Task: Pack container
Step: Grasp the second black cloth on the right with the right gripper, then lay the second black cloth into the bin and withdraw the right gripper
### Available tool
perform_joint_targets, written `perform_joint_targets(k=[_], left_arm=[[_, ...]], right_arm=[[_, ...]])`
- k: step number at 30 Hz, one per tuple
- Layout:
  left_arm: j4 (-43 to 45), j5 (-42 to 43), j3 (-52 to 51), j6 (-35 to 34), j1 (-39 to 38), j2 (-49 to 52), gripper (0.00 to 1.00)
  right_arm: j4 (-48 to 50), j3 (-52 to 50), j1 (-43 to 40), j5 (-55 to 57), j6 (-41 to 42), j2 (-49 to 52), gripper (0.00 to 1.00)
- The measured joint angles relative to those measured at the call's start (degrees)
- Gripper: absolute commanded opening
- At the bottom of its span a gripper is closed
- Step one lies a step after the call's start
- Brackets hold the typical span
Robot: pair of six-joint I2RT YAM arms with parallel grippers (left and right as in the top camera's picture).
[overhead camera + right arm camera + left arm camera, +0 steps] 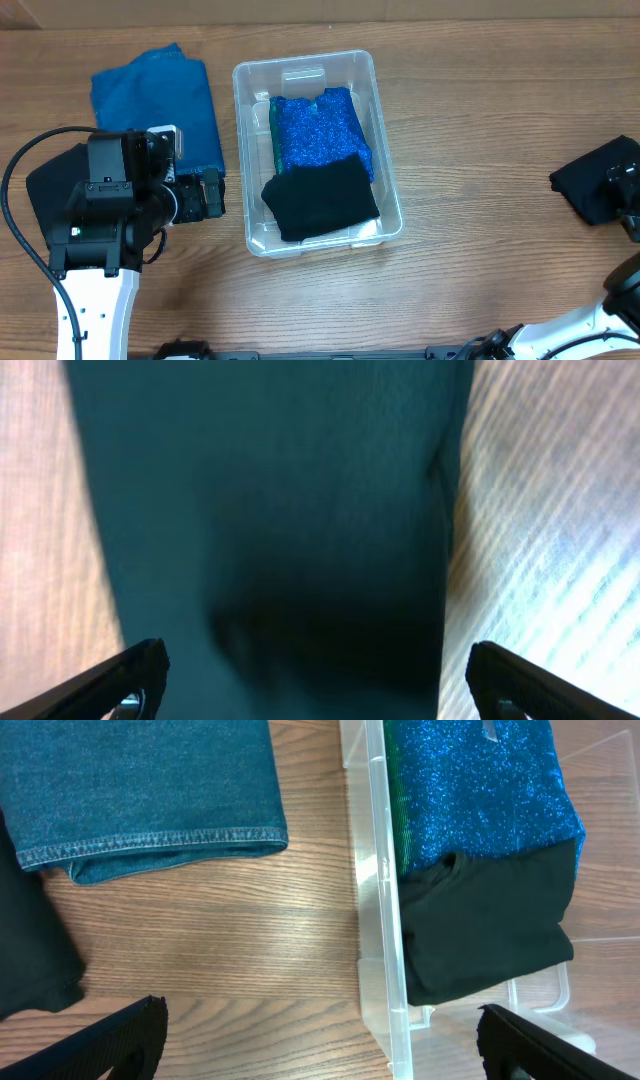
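The open fingers of my right gripper are already on either side of the cloth, so next I will lower the gripper onto the part of the dark cloth [606, 200] [320, 655] between its fingers.
The clear plastic container [390, 190] stands at the table's middle, holding a sparkly blue folded cloth [318, 132] and a black folded cloth [320, 197]. It also shows in the left wrist view [378, 910], with the sparkly blue cloth [480, 790] and the black cloth [490, 925] inside. My left gripper [213, 194] is open and empty just left of the container's front corner; its fingertips [320, 1040] hang well above the table. My right gripper [315, 680] is open right above a dark cloth [280, 510] at the right edge [590, 185].
Folded blue denim [160, 105] lies left of the container, also in the left wrist view [140, 790]. Another black cloth [50, 195] lies under the left arm, its edge in the left wrist view [30, 950].
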Motion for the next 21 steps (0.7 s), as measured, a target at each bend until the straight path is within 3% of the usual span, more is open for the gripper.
perform_joint_targets(k=[4,5,6,7,17,21], left_arm=[[0.0,0.0,0.0,0.0,0.0,0.0,1.0],[0.0,0.0,0.0,0.0,0.0,0.0,1.0],[0.0,0.0,0.0,0.0,0.0,0.0,1.0],[0.0,0.0,0.0,0.0,0.0,0.0,1.0],[0.0,0.0,0.0,0.0,0.0,0.0,1.0],[0.0,0.0,0.0,0.0,0.0,0.0,1.0]], right_arm=[[2.7,0.2,0.0,-0.2,-1.8,3.5,0.98],[3.0,0.4,0.0,-0.3,-2.1,3.7,0.8],[3.4,0.5,0.0,-0.3,-2.2,3.9,0.51],[3.8,0.5,0.0,-0.6,-2.7,3.9,0.05],[5.9,0.0,1.6,-20.7,-3.6,3.2,0.04],[1.7,1.7,18.6,-24.7,-10.6,-12.5,0.04]])
